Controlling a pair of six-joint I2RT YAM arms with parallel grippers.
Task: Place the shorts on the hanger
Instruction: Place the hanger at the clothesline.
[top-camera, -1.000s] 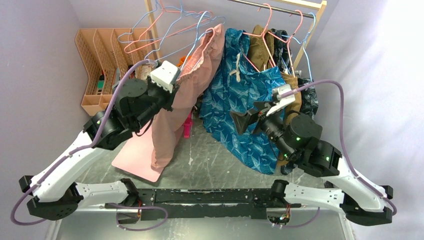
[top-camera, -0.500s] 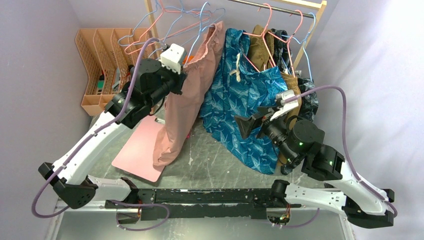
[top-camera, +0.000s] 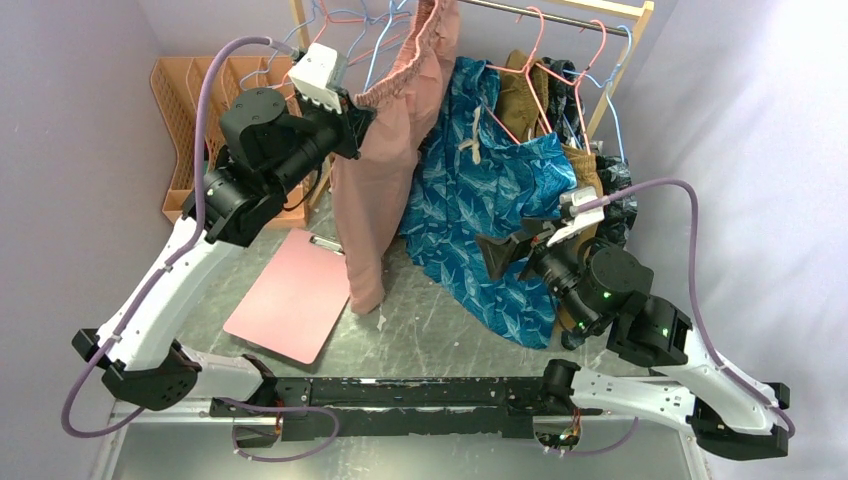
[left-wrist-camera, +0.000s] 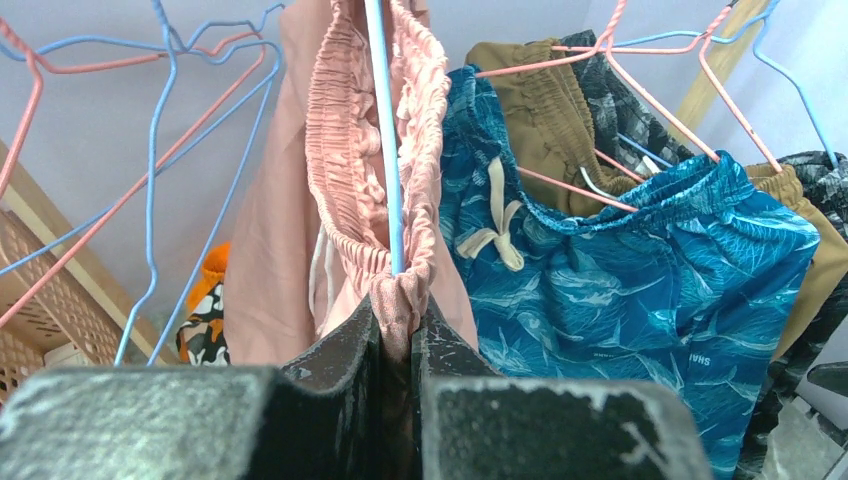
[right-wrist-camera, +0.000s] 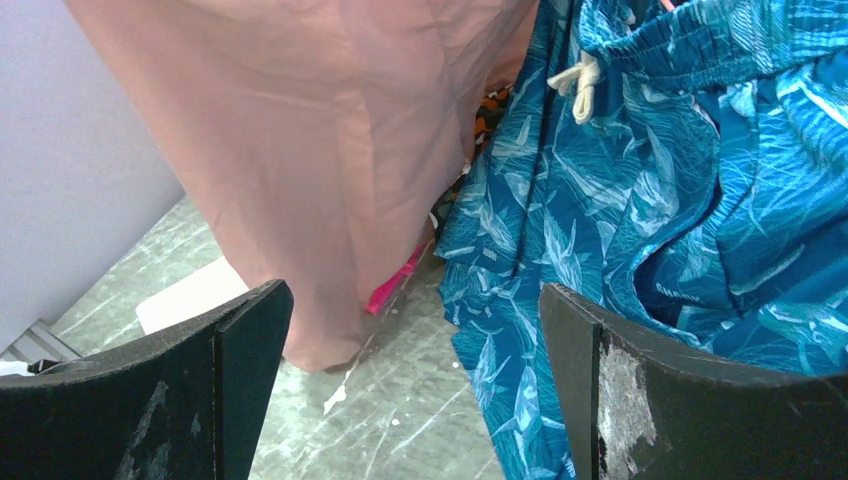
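The left gripper moves to the right in the top view toward the blue patterned garment next and releases the shorts, with the hanger wire (left-wrist-camera: 385, 150) inside the shorts' waistband.
The dusty-pink shorts (top-camera: 385, 170) hang from their gathered waistband near the rail, legs reaching down to the table. My left gripper (top-camera: 358, 105) is shut on one end of the waistband (left-wrist-camera: 400, 300), raised high. A light-blue hanger wire (left-wrist-camera: 385, 150) runs up through the waistband opening from just above the fingertips. The shorts also show in the right wrist view (right-wrist-camera: 330, 130). My right gripper (top-camera: 500, 250) is open and empty, low beside the blue patterned garment (top-camera: 490, 200), to the right of the shorts' hem.
A metal rail (top-camera: 560, 10) holds pink and blue wire hangers (top-camera: 340, 30), olive shorts (top-camera: 520, 90) and dark garments (top-camera: 615, 190). Orange file racks (top-camera: 195, 110) stand at back left. A flat pink board (top-camera: 290, 295) lies on the table (top-camera: 420, 320).
My left gripper has risen and moved back toward the rail, lifting the shorts so they hang straighter and higher. The right gripper stayed nearly still, open.
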